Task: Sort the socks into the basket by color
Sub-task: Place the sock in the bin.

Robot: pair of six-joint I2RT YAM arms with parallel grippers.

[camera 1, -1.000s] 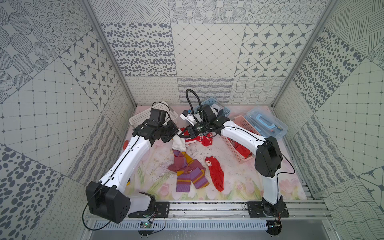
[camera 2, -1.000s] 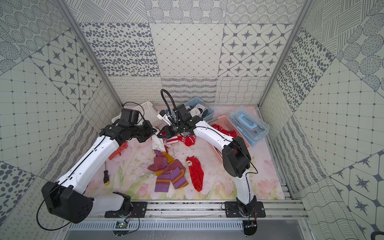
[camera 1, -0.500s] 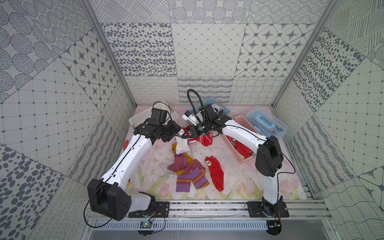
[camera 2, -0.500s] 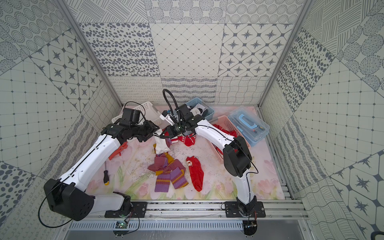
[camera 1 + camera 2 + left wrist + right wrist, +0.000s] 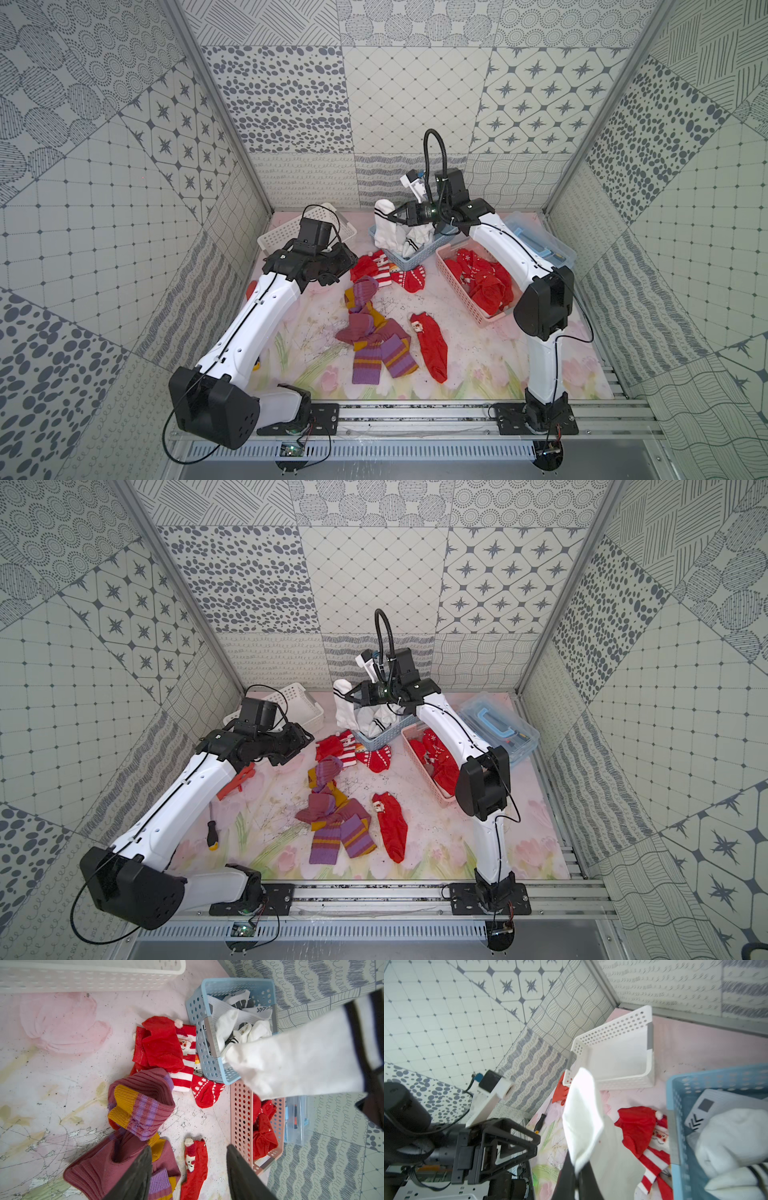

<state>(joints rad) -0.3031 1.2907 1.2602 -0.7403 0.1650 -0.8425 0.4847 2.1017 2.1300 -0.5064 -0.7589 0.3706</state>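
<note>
My right gripper moves down toward the white socks in the blue basket (image 5: 732, 1140) next and releases the white sock there, because they match its color.
My right gripper (image 5: 577, 1169) is shut on a white sock (image 5: 581, 1109) and holds it in the air beside the blue basket (image 5: 415, 253), which holds more white socks; the same sock (image 5: 345, 706) hangs at the basket's left end. A little left of it my left gripper (image 5: 188, 1147) stands open and empty above the mat, over the purple-mauve socks (image 5: 141, 1103) and a red Santa sock (image 5: 195, 1165). More red socks (image 5: 386, 270) lie against the blue basket. The pink basket (image 5: 457, 286) holds red socks. The white basket (image 5: 282, 235) is empty.
A clear lidded box with a blue handle (image 5: 536, 237) stands at the back right. An orange rubbery thing (image 5: 237, 785) and a screwdriver (image 5: 212, 833) lie by the left wall under my left arm. A lone red sock (image 5: 432, 349) lies mid-mat.
My left gripper has opened and let go of the white sock. My right gripper, shut on that sock, has lifted it up and back to the blue basket.
</note>
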